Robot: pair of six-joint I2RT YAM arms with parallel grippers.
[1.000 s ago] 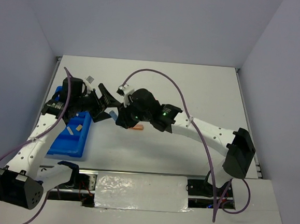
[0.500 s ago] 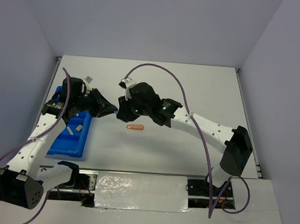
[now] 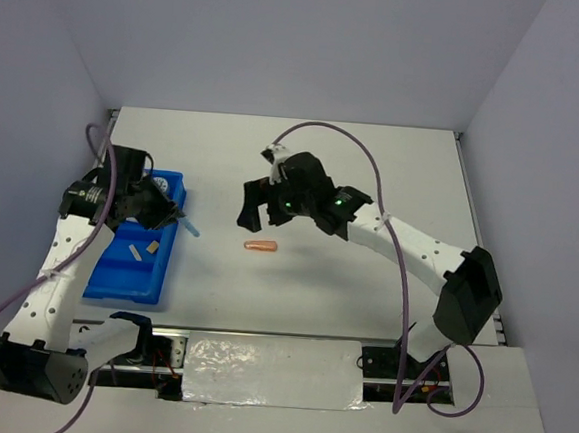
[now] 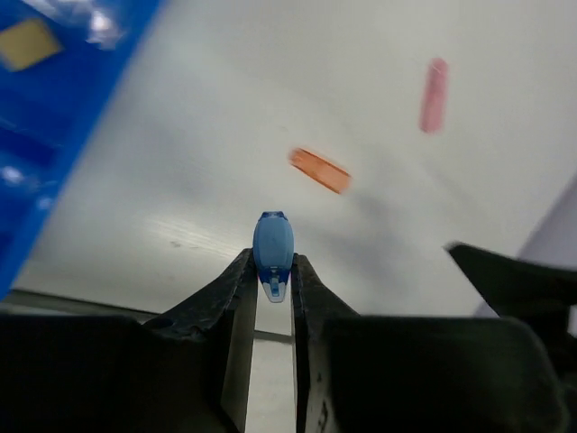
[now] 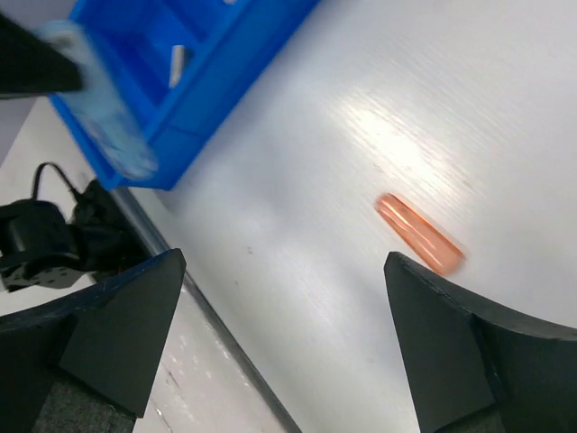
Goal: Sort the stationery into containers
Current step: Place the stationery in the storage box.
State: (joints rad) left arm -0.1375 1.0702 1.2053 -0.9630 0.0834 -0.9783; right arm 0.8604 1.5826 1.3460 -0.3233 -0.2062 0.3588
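I will next move the light-blue stick in my left gripper back and to the left in the top view, over the tray's near section [image 3: 125, 281] [image 4: 14, 197], which is empty.
My left gripper [image 3: 174, 215] is shut on a light-blue stick [image 3: 190, 229], which pokes out past its fingertips above the right rim of the blue tray [image 3: 114, 281]. In the left wrist view the stick [image 4: 273, 248] is pinched between the fingers. An orange stick [image 3: 261, 244] lies on the table, right of the tray. My right gripper [image 3: 254, 202] hangs open and empty above and just beyond it. The right wrist view shows the orange stick [image 5: 419, 234] near the right finger. A pink stick [image 4: 434, 95] lies farther out.
Two small tan blocks [image 3: 142, 251] lie in a middle compartment of the tray. A round patterned tub [image 3: 159, 185] sits at its far end. The table's near edge with a metal rail [image 3: 280, 334] runs just below the tray. Grey walls close in both sides.
My left gripper shut on the light-blue stick while my right held it. The right then opened and drew back to the right. My left arm swung left towards the tray.
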